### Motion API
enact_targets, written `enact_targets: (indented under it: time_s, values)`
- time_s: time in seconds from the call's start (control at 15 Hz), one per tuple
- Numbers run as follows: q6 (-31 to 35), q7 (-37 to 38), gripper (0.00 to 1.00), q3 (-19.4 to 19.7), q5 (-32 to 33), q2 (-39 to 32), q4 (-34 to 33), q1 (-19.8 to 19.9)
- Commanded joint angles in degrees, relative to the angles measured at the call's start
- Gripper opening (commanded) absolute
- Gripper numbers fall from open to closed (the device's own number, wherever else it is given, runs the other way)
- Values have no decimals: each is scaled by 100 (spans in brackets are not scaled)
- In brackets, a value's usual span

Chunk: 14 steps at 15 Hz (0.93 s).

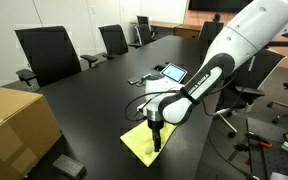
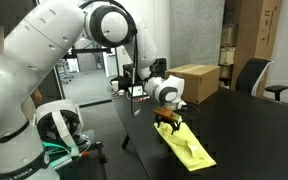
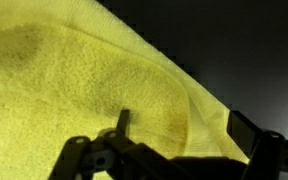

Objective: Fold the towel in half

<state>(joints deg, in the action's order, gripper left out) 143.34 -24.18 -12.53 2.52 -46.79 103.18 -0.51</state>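
I should close my gripper's two fingers next onto the raised fold [image 3: 187,116], a fold of cloth already standing between them, staying low and pointing straight down.
The pale yellow towel [image 1: 140,146] [image 2: 190,151] lies on the black table [image 1: 94,100] near its edge, and a ridge in it suggests it lies doubled over. My gripper [image 1: 156,141] [image 2: 169,125] points straight down over one end of it, low above or touching the cloth. In the wrist view the towel [image 3: 74,90] fills the left and middle, with a raised fold running diagonally. The gripper [image 3: 184,126] is open, its two dark fingers [image 3: 123,120] standing on either side of that fold, with cloth between them but not pinched.
A brown cardboard box [image 1: 14,125] [image 2: 194,80] stands on the table near the towel. A tablet [image 1: 172,72] and cables lie further along the table. Office chairs [image 1: 49,55] line the far side. The table edge runs close beside the towel [image 2: 149,150].
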Motion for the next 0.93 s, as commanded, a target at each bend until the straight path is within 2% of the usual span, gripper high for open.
enact_targets:
  time_s: [0.0, 0.07, 0.13, 0.27, 0.87]
  values:
    - [-54, 65, 100, 34, -35, -27, -84, 40]
    - [-68, 51, 98, 28, -40, -19, -83, 51]
    - [-78, 41, 74, 5, -64, -24, -98, 70]
    - [-94, 20, 69, -21, -76, -4, -100, 84]
    - [-177, -32, 2, -35, -42, 10, -213, 76]
